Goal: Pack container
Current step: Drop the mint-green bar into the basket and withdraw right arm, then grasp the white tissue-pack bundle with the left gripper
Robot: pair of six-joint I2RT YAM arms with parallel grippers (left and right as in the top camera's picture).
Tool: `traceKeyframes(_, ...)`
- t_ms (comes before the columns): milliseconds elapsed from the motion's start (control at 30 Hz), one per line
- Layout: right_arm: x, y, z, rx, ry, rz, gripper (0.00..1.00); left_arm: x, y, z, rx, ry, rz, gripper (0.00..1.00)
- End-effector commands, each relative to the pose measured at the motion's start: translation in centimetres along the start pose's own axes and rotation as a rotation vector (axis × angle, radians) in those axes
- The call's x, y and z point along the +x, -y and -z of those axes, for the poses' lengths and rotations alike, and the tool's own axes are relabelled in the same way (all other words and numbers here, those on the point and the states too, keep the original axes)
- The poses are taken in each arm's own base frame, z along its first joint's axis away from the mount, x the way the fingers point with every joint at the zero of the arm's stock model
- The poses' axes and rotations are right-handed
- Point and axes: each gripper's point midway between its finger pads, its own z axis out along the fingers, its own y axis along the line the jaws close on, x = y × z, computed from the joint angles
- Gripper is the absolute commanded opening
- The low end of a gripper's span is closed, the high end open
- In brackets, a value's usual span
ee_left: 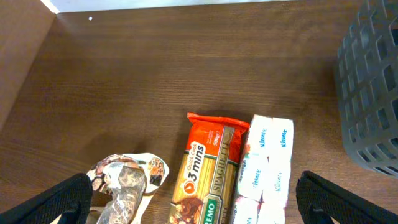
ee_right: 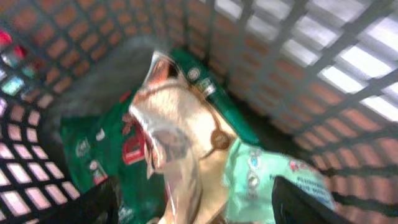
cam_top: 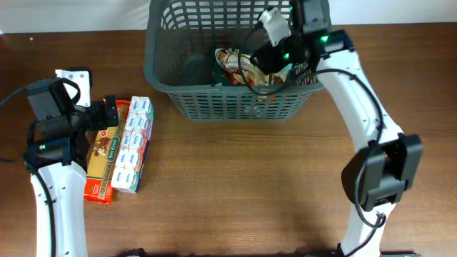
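I should move my left gripper sideways toward the basket and down onto the middle of the tissue pack, since the tissue pack lies well below my open fingers, on the basket side of the spaghetti pack (ee_left: 208, 168).
The dark grey slotted basket (cam_top: 228, 103) stands at the table's far middle; its wall shows in the left wrist view (ee_left: 373, 93). My right gripper (cam_top: 275, 61) is inside it, open (ee_right: 199, 208), over a beige-brown snack packet (ee_right: 180, 143), dark green packets (ee_right: 99, 149) and a mint-green packet (ee_right: 261, 174). This view is blurred. My left gripper (cam_top: 107, 114) is open (ee_left: 199, 208) above an orange spaghetti pack (ee_left: 208, 168) and a white tissue pack (ee_left: 264, 168). A brown patterned snack packet (ee_left: 124, 183) lies by its left finger.
The spaghetti pack (cam_top: 103, 160) and the tissue pack (cam_top: 134, 146) lie side by side at the left of the brown wooden table (cam_top: 250, 185). The table's far edge runs just behind the basket.
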Motion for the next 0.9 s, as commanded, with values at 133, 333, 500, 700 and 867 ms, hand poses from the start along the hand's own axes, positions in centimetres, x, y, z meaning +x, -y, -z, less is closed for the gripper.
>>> traceKeyframes(133, -6.7, 5.3, 18.5, 0.346, 0.242, -0.125, 0.78, -0.6, -0.1, 0.2, 0.004, 0.016, 0.012, 0.99)
traceKeyframes(333, -3.3, 10.9, 27.2, 0.517, 0.291, -0.257, 0.78, -0.6, -0.1, 0.2, 0.004, 0.016, 0.012, 0.99)
traceKeyframes(500, 3.1, 16.1, 33.2, 0.667, 0.284, -0.507, 0.79, -0.6, -0.1, 0.2, 0.004, 0.016, 0.012, 0.99)
traceKeyframes(700, 10.5, 17.2, 32.3, 0.568, 0.177, -0.799, 0.99, -0.6, -0.1, 0.2, 0.008, 0.017, 0.012, 0.99)
traceKeyframes(867, 12.5, 17.1, 30.5, 0.54, 0.111, -0.841, 0.99, -0.5, 0.5, 0.2, 0.039, 0.014, 0.013, 0.99)
